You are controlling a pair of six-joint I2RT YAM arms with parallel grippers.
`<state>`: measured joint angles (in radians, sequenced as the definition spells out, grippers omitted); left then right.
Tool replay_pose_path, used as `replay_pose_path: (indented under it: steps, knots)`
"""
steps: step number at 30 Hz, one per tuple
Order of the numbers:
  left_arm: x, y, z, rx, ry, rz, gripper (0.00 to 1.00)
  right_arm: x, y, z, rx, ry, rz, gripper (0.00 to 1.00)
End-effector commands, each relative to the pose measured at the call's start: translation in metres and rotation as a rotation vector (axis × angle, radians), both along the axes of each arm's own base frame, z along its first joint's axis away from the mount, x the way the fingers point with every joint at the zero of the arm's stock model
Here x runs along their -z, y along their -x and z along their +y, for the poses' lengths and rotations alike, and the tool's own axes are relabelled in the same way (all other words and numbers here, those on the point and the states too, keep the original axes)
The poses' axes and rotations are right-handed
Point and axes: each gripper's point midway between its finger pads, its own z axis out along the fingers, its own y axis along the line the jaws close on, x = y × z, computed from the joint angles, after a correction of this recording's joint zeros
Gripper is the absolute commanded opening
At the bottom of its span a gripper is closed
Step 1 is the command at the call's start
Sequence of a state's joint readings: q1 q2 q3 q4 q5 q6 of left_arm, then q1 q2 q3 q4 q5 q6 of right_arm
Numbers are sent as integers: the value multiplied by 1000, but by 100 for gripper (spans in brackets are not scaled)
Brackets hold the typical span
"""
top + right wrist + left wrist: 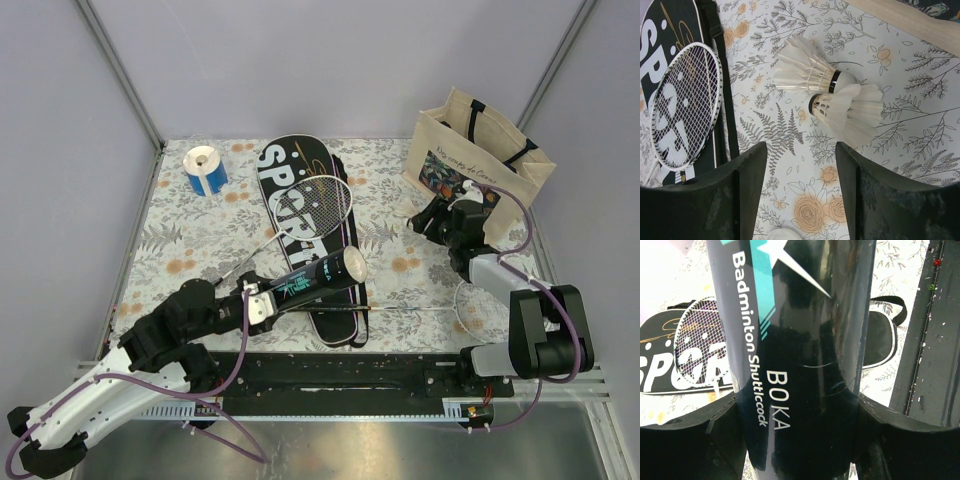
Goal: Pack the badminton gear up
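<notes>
The near shuttlecock's feather rim point(856, 141) is below my right gripper and to its right in the wrist view, and the feathers face it, so I will lower my right gripper that way next.
My left gripper point(262, 303) is shut on the long black tube point(320, 277) with teal print and holds it over the near end of the black SPORT case point(300, 225). In the left wrist view the tube point(805, 340) fills the space between my fingers point(685, 440). A white-framed racket point(322, 205) lies on the case. A second racket's thin shaft point(410, 311) lies near the front. My right gripper point(428, 222) is open and empty, low over the table. In the right wrist view two white feather shuttlecocks point(810, 72) point(852, 112) lie just beyond its fingertips point(747, 170).
The beige tote bag point(480, 150) stands at the back right, close behind my right gripper, and its edge shows in the right wrist view point(910, 20). A blue-and-white tape roll point(205, 170) stands at the back left. A black rail point(350, 372) runs along the near edge.
</notes>
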<state>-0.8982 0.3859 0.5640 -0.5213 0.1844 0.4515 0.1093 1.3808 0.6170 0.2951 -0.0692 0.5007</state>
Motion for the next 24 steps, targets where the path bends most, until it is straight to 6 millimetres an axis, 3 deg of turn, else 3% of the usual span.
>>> replay_pose_path:
  steps: [1, 7, 16, 24]
  knots:
    - [-28, -3, -11, 25, 94, -65, 0, -12, -7, -11, 11, 52, -20, 66]
    - [-28, -3, -10, 22, 93, -65, 0, 9, -10, -13, 23, 32, 28, 66]
    - [-26, -4, -11, 21, 86, -62, 0, 14, -24, -15, 15, -26, 63, 65]
    - [-26, -5, -11, 20, 79, -64, 0, 14, -34, -14, -12, -59, 74, 47]
